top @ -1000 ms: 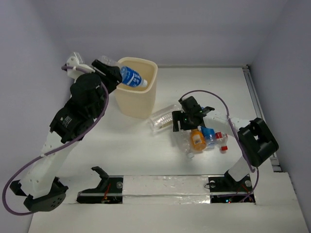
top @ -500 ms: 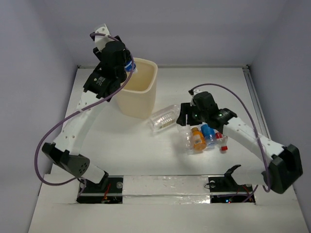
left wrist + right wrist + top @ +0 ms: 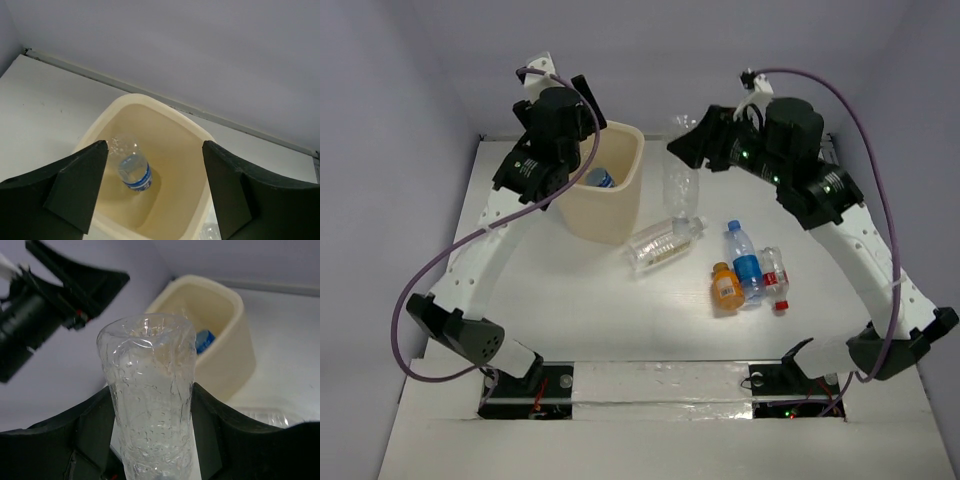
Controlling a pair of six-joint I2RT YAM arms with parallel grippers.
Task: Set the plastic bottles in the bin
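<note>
My right gripper holds the clear bottle outside the bin's rim. Next, it will carry the bottle outward and to the left in the top view, over the bin's opening (image 3: 614, 153) (image 3: 202, 309), and let it go.
The cream bin (image 3: 620, 215) stands at the back left. One blue-labelled bottle (image 3: 133, 169) lies inside it, also visible as a blue-labelled bottle (image 3: 603, 178) from above. My left gripper (image 3: 588, 125) hovers over the bin's left rim, open and empty (image 3: 155, 192). My right gripper (image 3: 692, 135) is raised right of the bin, shut on a plain clear bottle (image 3: 150, 385) that hangs below it (image 3: 684, 185). On the table lie another clear bottle (image 3: 660, 243), an orange bottle (image 3: 724, 287), a blue-labelled bottle (image 3: 745, 262) and a red-capped bottle (image 3: 776, 281).
Walls close the table at the back and both sides. A rail (image 3: 845, 200) runs along the right edge. The left arm (image 3: 45, 305) shows just beyond the held bottle in the right wrist view, with the bin (image 3: 227, 347) behind it.
My left gripper opened over the bin and the blue-labelled bottle dropped inside. My right gripper closed on a clear bottle from the pile and lifted it up toward the bin.
</note>
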